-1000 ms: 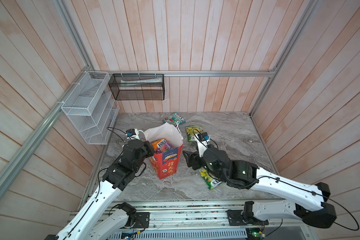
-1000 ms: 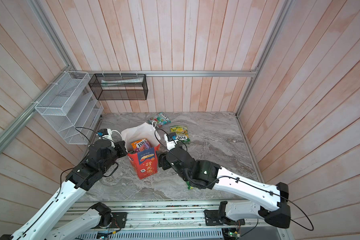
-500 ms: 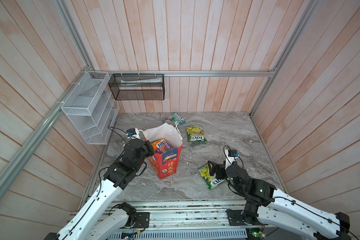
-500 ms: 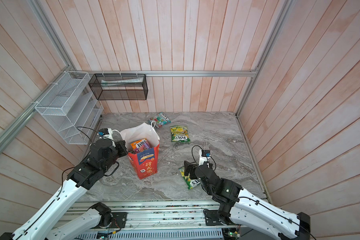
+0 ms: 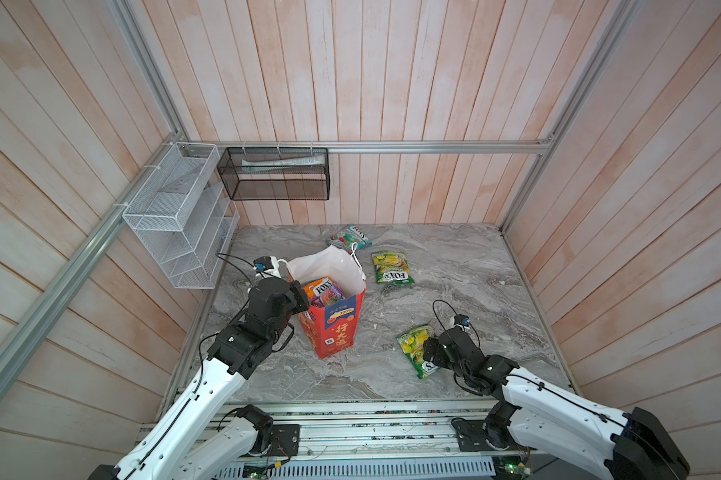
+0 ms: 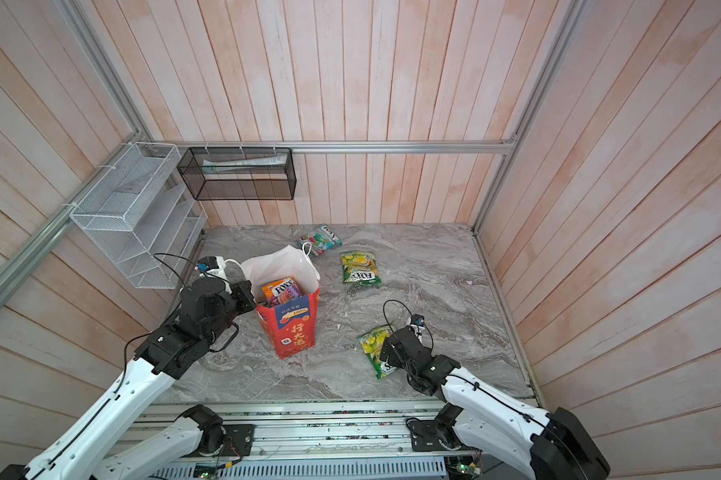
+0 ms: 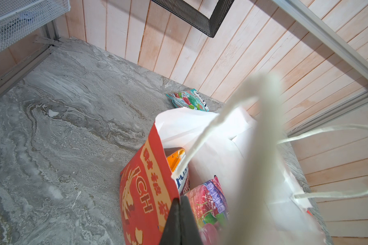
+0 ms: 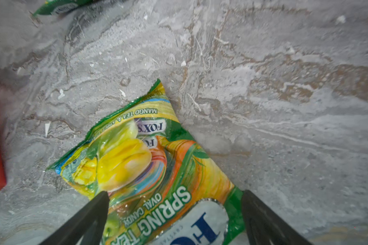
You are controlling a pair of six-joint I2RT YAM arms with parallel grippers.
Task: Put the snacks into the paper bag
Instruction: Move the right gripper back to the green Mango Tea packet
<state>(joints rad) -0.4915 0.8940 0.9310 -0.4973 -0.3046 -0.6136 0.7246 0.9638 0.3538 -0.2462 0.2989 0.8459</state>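
Observation:
The yellow-green pouch's middle (image 5: pixel 419 357) lies below my right gripper, between its open fingers. My right gripper will next lower and shift toward the red bag (image 5: pixel 334 330) to close across it.
The red paper bag (image 5: pixel 334 330) stands upright at the table's middle left, its white inside open upward. My left gripper (image 7: pixel 180 199) is shut on the bag's red side wall at the rim and holds it. An orange FOX'S pouch (image 5: pixel 322 286) and a purple one (image 7: pixel 208 199) stick up inside the bag. My right gripper (image 8: pixel 174 193) hangs open low over a yellow-green pouch (image 8: pixel 136 161) lying flat at the front right, one finger on each side of it. Farther back lie a green-yellow pouch (image 5: pixel 392 268) and a teal pouch (image 5: pixel 349 237).
A white wire rack (image 5: pixel 176 216) hangs on the left wall and a black mesh basket (image 5: pixel 275 174) on the back wall. Wooden walls close the marble table (image 5: pixel 454 270) on three sides. The bag's white cord handles (image 7: pixel 263 118) hang across the left wrist view.
My right arm has drawn back from the bag to the front right, now over the yellow-green pouch, and its jaws have widened. The left gripper and the bag have not moved.

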